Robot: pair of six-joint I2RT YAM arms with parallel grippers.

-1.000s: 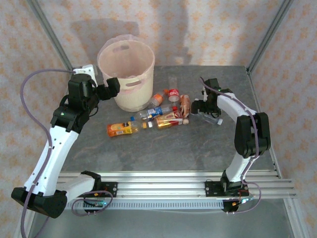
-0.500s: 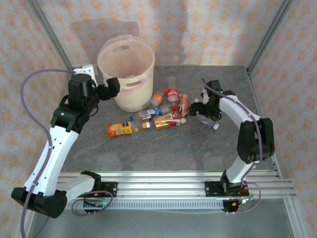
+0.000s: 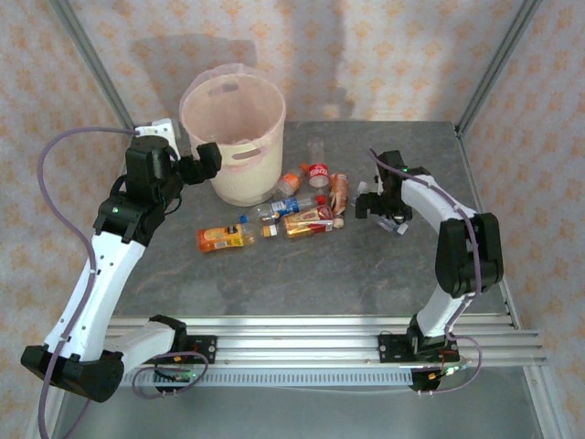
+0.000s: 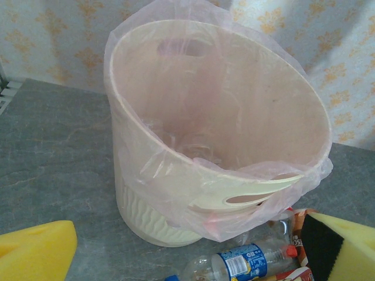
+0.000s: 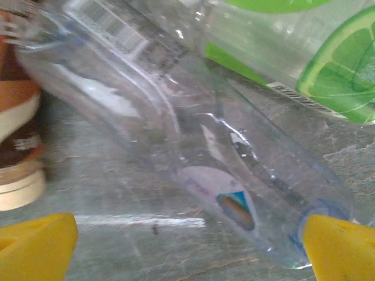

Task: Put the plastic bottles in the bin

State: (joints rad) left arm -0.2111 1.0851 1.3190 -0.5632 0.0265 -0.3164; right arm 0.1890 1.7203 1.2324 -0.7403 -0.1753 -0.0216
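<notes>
My right gripper lowers slightly back next, fingers straddling the clear bottle's near end point(image 3: 396, 226) point(image 5: 275, 213), and closes, since that slanted end lies below and back of it.
The bin point(image 3: 233, 137) is a pale bucket lined with a thin pink bag, standing at the back left; the left wrist view shows its inside point(image 4: 222, 111). Several plastic bottles point(image 3: 306, 203) lie in a cluster to its right, and an orange one point(image 3: 223, 240) lies nearer. My left gripper point(image 3: 207, 161) hovers open beside the bin's left wall, its yellow fingertips point(image 4: 36, 253) wide apart above a blue-labelled bottle point(image 4: 246, 261). My right gripper point(image 3: 379, 212) is low at the cluster's right end and open. A clear bottle point(image 5: 193, 134) lies slanted between its fingertips point(image 5: 338, 246), and a lime-labelled bottle point(image 5: 304, 52) lies just beyond.
A brown-labelled bottle point(image 5: 17, 129) lies at the left of the right wrist view. Metal frame posts point(image 3: 91, 64) and patterned walls close in the back and sides. A rail point(image 3: 302, 347) with the arm bases runs along the near edge of the grey table point(image 3: 302, 274).
The right gripper has shifted a little toward the near edge of the table and its wrist has turned, nudging the clear bottle. The left arm has stayed where it was.
</notes>
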